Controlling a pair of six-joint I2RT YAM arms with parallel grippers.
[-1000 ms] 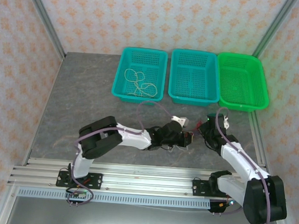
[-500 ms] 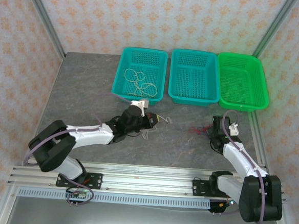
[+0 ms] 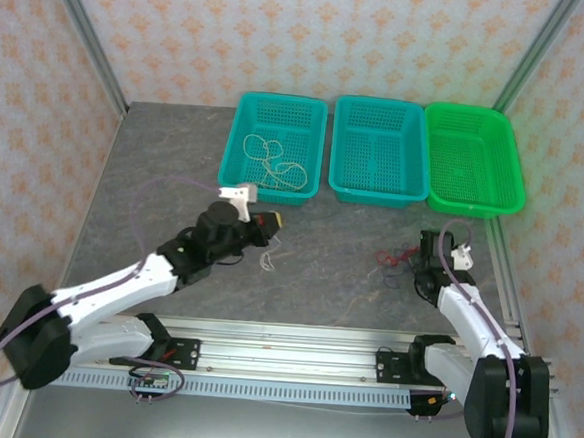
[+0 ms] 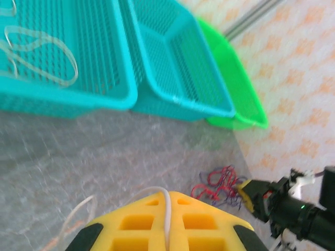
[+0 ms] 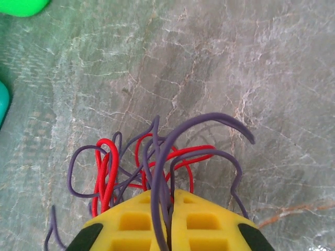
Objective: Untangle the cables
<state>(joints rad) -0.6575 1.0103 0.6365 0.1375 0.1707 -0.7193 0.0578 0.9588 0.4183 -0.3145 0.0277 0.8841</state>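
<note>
The teal basket with a matching cream cable stands outward of my left gripper, so I will lift outward over the basket's far end (image 3: 287, 118) and release from up there.
My left gripper (image 3: 269, 220) is shut on a cream-white cable (image 4: 168, 209) that runs between its yellow fingers (image 4: 136, 222). The loose end of this cable (image 3: 267, 261) hangs in the air below the gripper. My right gripper (image 3: 416, 260) is shut on a tangle of red and dark purple cables (image 3: 393, 259) at the right of the table. In the right wrist view the purple strands (image 5: 160, 178) pass between the pads at my right gripper (image 5: 170, 192), and red loops (image 5: 104, 172) spread on the table just ahead. The left wrist view shows that tangle (image 4: 217, 183) far to the right.
Three baskets stand in a row at the back: a teal one (image 3: 241, 115) holding a coiled cream cable (image 3: 271, 162), a second teal one (image 3: 339, 147), and a green one (image 3: 512, 164). Patterned walls close in the sides, and a metal rail (image 3: 282, 359) runs along the near edge.
The grippers, close together at the table's centre a second ago, have drawn apart. The left arm swung left and back with the white cable. The right gripper drew slightly right with the red and purple tangle.
</note>
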